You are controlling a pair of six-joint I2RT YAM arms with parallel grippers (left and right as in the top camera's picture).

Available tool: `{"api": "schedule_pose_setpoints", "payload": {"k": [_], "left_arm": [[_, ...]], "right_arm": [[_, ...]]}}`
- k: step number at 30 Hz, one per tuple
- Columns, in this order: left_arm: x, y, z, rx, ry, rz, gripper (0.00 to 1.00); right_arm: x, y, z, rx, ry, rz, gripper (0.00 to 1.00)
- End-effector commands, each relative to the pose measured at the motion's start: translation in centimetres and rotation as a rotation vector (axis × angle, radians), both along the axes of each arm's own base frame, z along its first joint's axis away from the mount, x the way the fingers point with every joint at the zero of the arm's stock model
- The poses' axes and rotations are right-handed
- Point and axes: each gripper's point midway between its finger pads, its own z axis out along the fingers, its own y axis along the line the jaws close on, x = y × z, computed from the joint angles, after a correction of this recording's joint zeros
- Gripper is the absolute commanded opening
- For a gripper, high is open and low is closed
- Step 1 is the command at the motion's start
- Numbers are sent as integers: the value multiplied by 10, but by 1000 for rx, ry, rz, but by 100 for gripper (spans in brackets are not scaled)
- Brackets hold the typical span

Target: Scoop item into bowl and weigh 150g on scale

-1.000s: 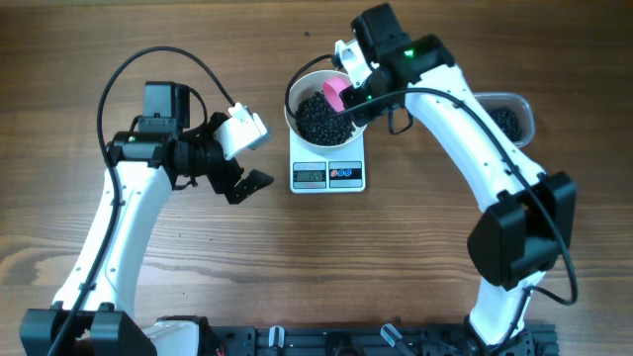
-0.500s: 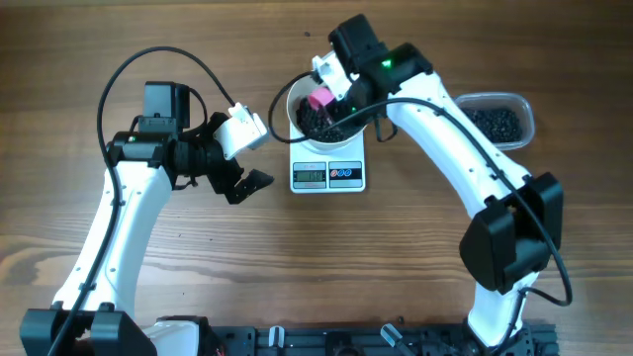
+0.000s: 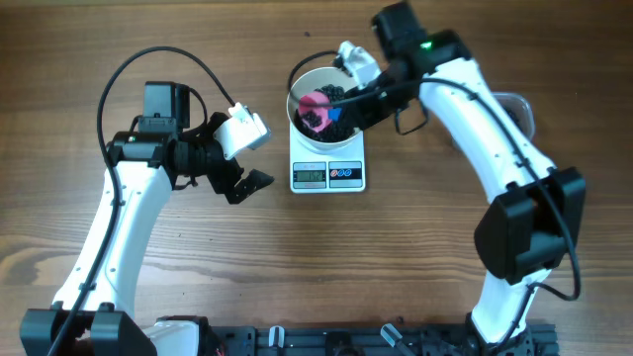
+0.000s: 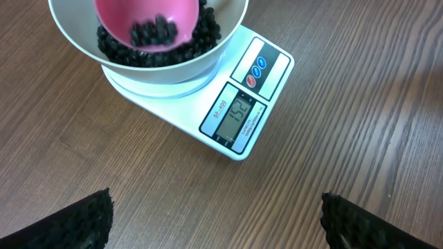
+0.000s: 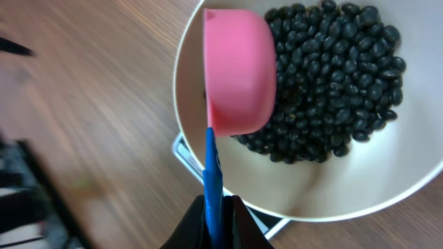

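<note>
The scoop goes up from the bowl (image 3: 296, 87), across and down over the clear tub (image 3: 515, 111) next. My right gripper releases it there, since the display reads just past target.
The white bowl (image 3: 296, 87) stands on the white scale (image 3: 328, 175) and holds a heap of black beans (image 5: 332, 76), the item. My right gripper (image 5: 214, 223) is shut on the blue handle (image 5: 212, 173) of a pink scoop (image 5: 239, 69). The scoop hangs over the left part of the bowl (image 5: 360, 180). In the left wrist view the scoop (image 4: 149, 14) has a few beans in it, and the scale (image 4: 266, 66) display seems to read 152. My left gripper (image 4: 216, 221) is open and empty, low over the table left of the scale.
A clear tub (image 3: 522, 111) stands at the back right, mostly hidden behind my right arm. My left gripper (image 3: 247, 186) hovers about a hand's width left of the scale. Bare wood lies in front of the scale.
My right arm swung left over the bowl and back to the right. The scoop now lies over the bowl's left side, turned bowl-up. The left arm has not moved.
</note>
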Motion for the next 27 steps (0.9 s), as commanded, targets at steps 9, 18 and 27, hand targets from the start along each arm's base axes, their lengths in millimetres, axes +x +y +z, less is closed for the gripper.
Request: {"api": "schedule_pose_setpoints", "payload": {"k": [9,18,27], "left_arm": [[-2,-1,5,-17,-20,-15,100],[-2,-2,5,-17,-20,-16,100],[-2,-1,5,-17,-20,-16,100]], "right_arm": [[15,-77,94,362,-17,-181,4],[-19,-223,121,219,-54,-529,4],[-18,-227,112,146,-39,-557,4]]}}
